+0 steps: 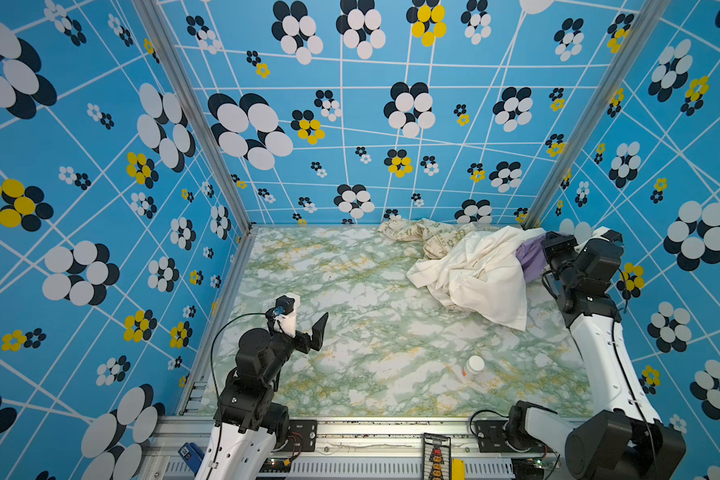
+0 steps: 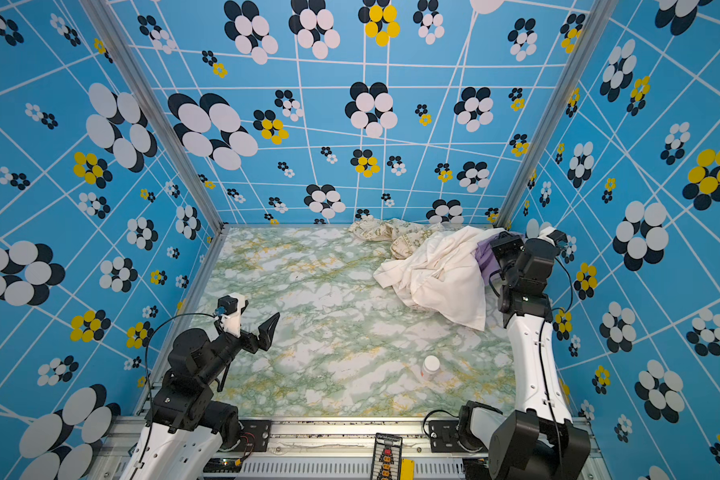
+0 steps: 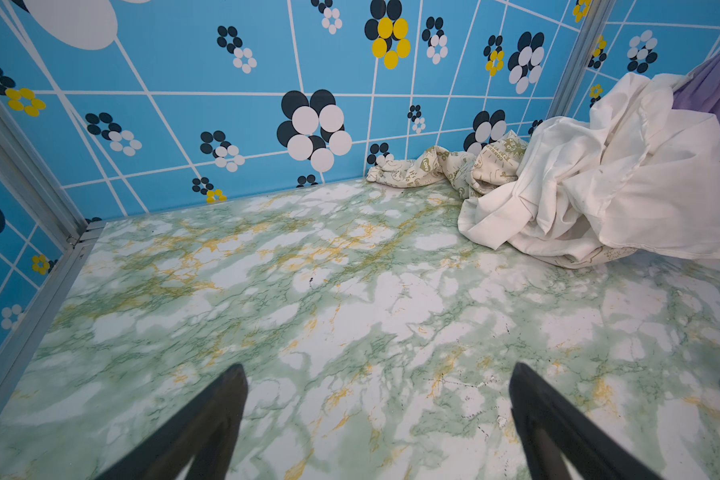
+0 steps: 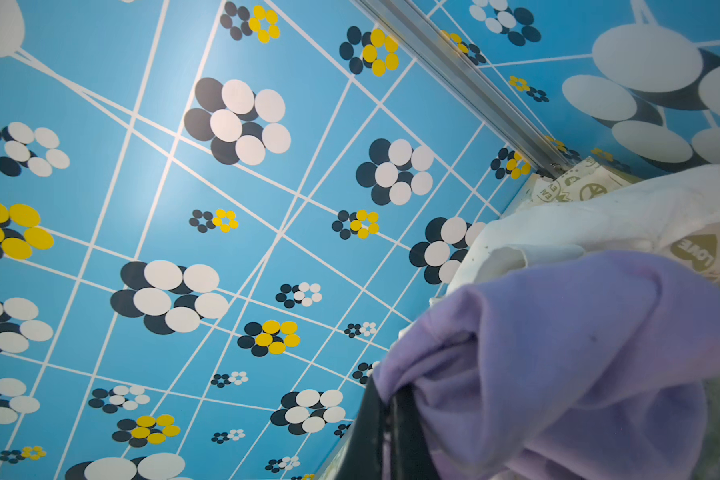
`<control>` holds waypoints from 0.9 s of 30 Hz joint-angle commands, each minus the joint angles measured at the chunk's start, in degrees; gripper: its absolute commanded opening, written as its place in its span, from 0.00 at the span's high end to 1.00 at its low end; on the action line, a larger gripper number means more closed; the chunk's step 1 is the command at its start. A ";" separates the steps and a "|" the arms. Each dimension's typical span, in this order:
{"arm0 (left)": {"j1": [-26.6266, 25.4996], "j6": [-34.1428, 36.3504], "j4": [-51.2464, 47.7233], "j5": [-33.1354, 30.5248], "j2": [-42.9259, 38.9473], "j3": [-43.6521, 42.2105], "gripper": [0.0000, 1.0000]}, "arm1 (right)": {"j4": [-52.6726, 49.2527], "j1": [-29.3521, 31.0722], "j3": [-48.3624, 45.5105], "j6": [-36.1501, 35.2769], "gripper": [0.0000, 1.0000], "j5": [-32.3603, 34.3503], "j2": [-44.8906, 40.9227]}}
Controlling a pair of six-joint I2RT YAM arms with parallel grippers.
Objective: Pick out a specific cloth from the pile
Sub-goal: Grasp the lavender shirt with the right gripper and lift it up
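My right gripper lifts away from the side next and lowers over the white cloth's bare-table edge [image 1: 427,274]. It then releases the fold of the purple cloth, since white cloth overlaps purple.
The pile lies in the far right corner of the marbled table [image 1: 350,291]. The cloth [image 1: 531,255] [image 2: 485,257] is lavender-purple and shows at the pile's right edge, partly under the white cloth [image 1: 474,278]. My right gripper [image 1: 548,246] [image 4: 387,399] is shut on a fold of the cloth [image 4: 578,353], lifted above the table beside the right wall. The purple fabric drapes over the fingers. No lettering shows on it. My left gripper [image 1: 304,320] [image 3: 376,370] hovers open over bare table at the near left, far from the pile, with nothing between its fingers.
A cream cloth with olive-green prints [image 1: 425,235] [image 3: 445,166] lies against the back wall, partly under the white cloth [image 3: 599,183]. A small white-capped bottle [image 1: 472,368] [image 2: 429,368] stands upright near the front right. Patterned walls enclose three sides.
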 commanded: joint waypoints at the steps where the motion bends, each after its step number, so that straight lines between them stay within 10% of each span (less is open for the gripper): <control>1: -0.46 0.80 -0.85 -0.56 -0.81 0.65 0.01 | 6.05 1.25 4.88 -2.19 1.00 -1.21 -2.06; 13: -0.60 0.87 -0.94 -0.72 -0.79 0.61 0.01 | 10.35 9.12 13.68 -9.31 1.00 -4.47 0.35; 27: -0.83 0.91 -1.12 -1.10 -0.78 0.60 0.01 | -3.36 28.57 20.21 -33.74 1.00 -8.86 5.24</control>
